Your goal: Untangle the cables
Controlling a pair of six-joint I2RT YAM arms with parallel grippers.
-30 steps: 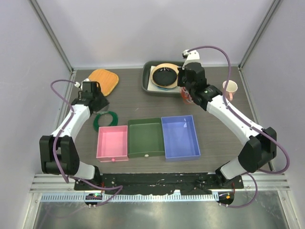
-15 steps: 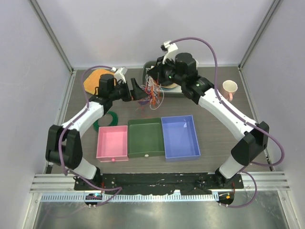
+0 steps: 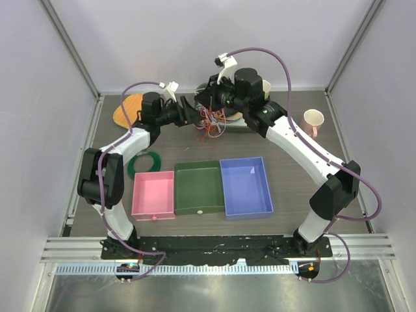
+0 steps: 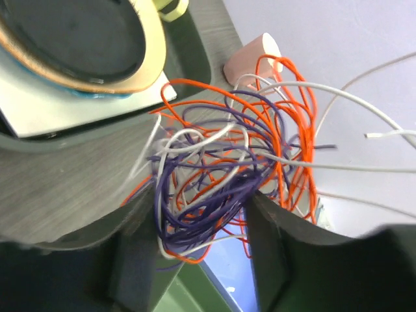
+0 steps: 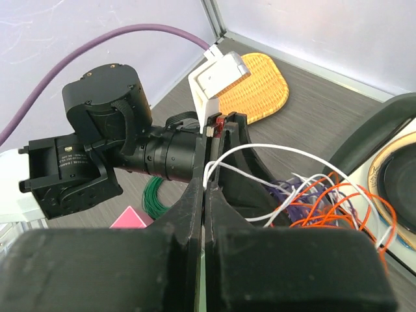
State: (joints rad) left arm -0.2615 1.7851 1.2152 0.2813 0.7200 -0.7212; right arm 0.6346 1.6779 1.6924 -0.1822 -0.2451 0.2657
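Note:
I will pull the white loop of cable from the tangle (image 4: 227, 175) sideways with my right gripper and let go of it over the dark green tray, which is below, to the right in the top view.
The cables (image 3: 209, 123) are a tangle of thin orange, dark purple and white wires, held up above the table behind the trays. In the left wrist view the tangle (image 4: 227, 175) hangs between the spread fingers of my left gripper (image 4: 201, 227), which is open around its lower loops. My left gripper (image 3: 195, 117) comes in from the left. My right gripper (image 5: 207, 185) is shut on a loop of white cable (image 5: 273, 151) just above the bundle. In the top view the right gripper (image 3: 208, 104) sits right beside the left one.
Pink (image 3: 153, 193), green (image 3: 199, 187) and blue (image 3: 246, 186) trays stand side by side in front. A dark green coiled ring (image 3: 144, 160) lies behind the pink one. An orange woven mat (image 3: 127, 107), a grey tray (image 4: 188, 58) with a dark bowl (image 4: 78, 39), and a cup (image 3: 313, 120) are at the back.
Both arms swung in from the sides to the middle back. The right gripper carried the tangle up there; the left gripper came in part-open and now stands around it.

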